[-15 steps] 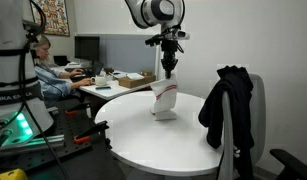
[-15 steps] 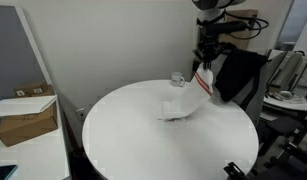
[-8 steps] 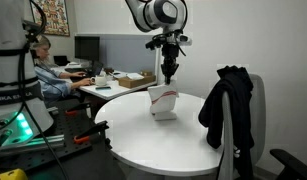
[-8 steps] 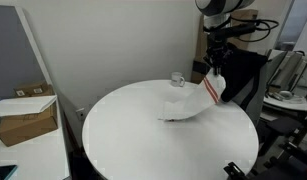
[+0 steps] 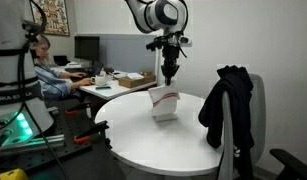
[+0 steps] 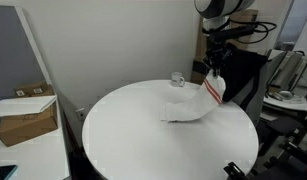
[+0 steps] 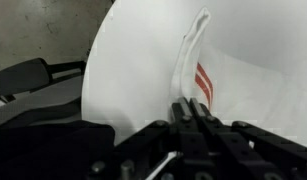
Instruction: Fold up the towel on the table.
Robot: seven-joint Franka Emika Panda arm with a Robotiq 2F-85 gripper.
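Observation:
The towel's lower part point(image 6: 181, 110) point(image 7: 255, 95) still rests on the table below. I need to carry the towel's upper edge across over it next, lower my gripper and let go of the edge.
The white towel point(image 5: 164, 103) with reddish stripes hangs from my gripper point(image 5: 169, 80), its lower part still resting on the round white table point(image 5: 143, 135). In an exterior view the towel point(image 6: 198, 103) drapes from the gripper point(image 6: 212, 72) down to the table point(image 6: 133, 130). In the wrist view the jaws point(image 7: 191, 108) are shut on the towel's upper edge, and the towel point(image 7: 198, 72) with its red stripes hangs down over the table point(image 7: 133, 70).
A black jacket point(image 5: 228, 110) hangs on a chair beside the table, also in an exterior view point(image 6: 241, 75). A white mug point(image 6: 178, 79) stands at the table's far side. A cluttered desk point(image 5: 118, 80) with a seated person point(image 5: 48, 70) lies behind. A cardboard box point(image 6: 25, 118) sits nearby.
My gripper has carried the towel's held edge sideways and slightly down over the last second, stretching the cloth more. Since half a second ago it has barely moved.

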